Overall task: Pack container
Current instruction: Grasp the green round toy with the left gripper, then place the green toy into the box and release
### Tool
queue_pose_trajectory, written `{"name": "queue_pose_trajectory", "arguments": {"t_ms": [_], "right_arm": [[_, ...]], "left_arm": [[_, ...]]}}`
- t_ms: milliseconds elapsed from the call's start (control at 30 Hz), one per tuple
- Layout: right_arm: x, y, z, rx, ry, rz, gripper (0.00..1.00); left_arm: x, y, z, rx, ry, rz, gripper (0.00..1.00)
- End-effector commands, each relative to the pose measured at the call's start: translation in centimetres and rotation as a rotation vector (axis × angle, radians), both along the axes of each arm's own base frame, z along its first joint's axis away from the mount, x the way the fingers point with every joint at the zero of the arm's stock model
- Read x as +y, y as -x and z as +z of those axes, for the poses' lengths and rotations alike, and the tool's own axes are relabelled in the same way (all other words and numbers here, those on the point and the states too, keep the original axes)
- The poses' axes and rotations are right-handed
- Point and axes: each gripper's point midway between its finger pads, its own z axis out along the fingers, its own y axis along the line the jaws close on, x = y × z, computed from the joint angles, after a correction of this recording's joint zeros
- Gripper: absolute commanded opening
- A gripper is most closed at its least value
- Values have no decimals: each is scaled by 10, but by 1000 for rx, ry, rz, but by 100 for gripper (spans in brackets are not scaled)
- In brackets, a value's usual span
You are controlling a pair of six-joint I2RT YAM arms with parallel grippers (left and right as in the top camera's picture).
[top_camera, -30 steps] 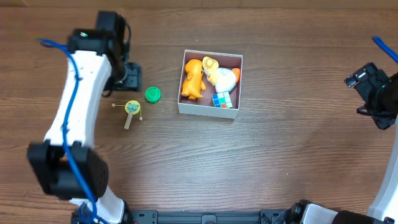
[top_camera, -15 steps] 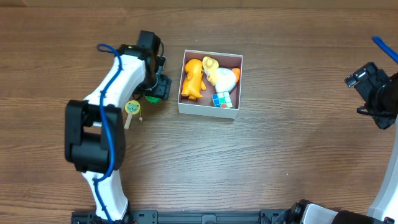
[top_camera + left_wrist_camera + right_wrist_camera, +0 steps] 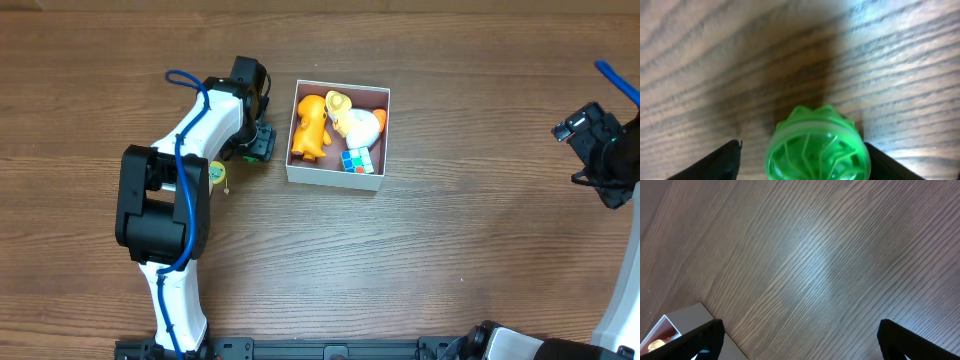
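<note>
My left gripper stays low and draws its fingers together around the green ribbed toy (image 3: 817,150) next, since it sits between them, toward the right in the wrist view.
The container (image 3: 335,177), a white-walled square box, holds an orange figure (image 3: 310,126), a yellow and white duck toy (image 3: 354,121) and a small colour cube (image 3: 356,160). My left gripper (image 3: 256,143) is down at the table just left of the box, over a round green ribbed toy (image 3: 817,150). In the left wrist view the toy sits between the spread fingers (image 3: 800,162), with a gap on the left side. The gripper is open. My right gripper (image 3: 600,155) is open and empty far to the right (image 3: 800,340).
A small yellow-green drum rattle on a stick (image 3: 215,174) lies left of the green toy, partly under my left arm. A corner of the box (image 3: 675,325) shows at the lower left of the right wrist view.
My left arm has swung right from the table's left side and come down over the green toy. The right arm has not moved.
</note>
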Motion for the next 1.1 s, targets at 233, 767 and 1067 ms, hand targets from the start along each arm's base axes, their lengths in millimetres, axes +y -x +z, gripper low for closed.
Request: {"name": "queue_pose_trajectory", "arguments": {"t_ms": [233, 767, 1067], "right_arm": [[-2, 0, 2, -9, 13, -5, 100], [-2, 1, 1, -7, 12, -5, 100], [-1, 1, 1, -6, 11, -5, 100]], "left_arm": [[-16, -6, -1, -16, 83, -82, 69], [-17, 3, -1, 23, 92, -94, 44], [-24, -8, 92, 39, 97, -80, 30]]}}
